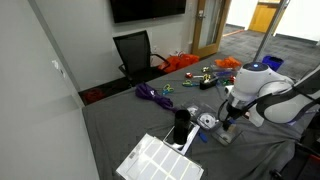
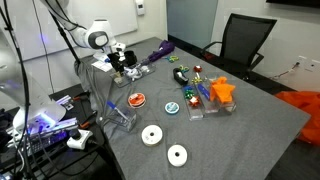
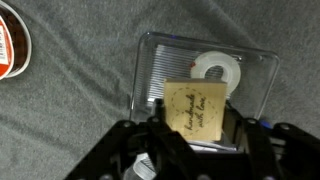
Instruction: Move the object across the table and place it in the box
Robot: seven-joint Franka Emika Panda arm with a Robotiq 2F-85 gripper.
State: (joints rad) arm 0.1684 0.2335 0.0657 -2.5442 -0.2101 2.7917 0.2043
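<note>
My gripper lowers a little toward the open clear plastic box next and opens its fingers to try to drop the wooden block into it, since the box lies right below my gripper.
My gripper is shut on a tan wooden block stamped with a heart and "handmade with love". It holds the block just above a clear plastic box that has a white tape roll inside. In both exterior views the gripper hangs over the clear box near the table's edge. The block is small but can be made out in those views.
A red-lidded round item lies left of the box. On the grey cloth are two white rolls, an orange disc, an orange toy, purple cord, a black cylinder and a white slatted tray. A black chair stands behind.
</note>
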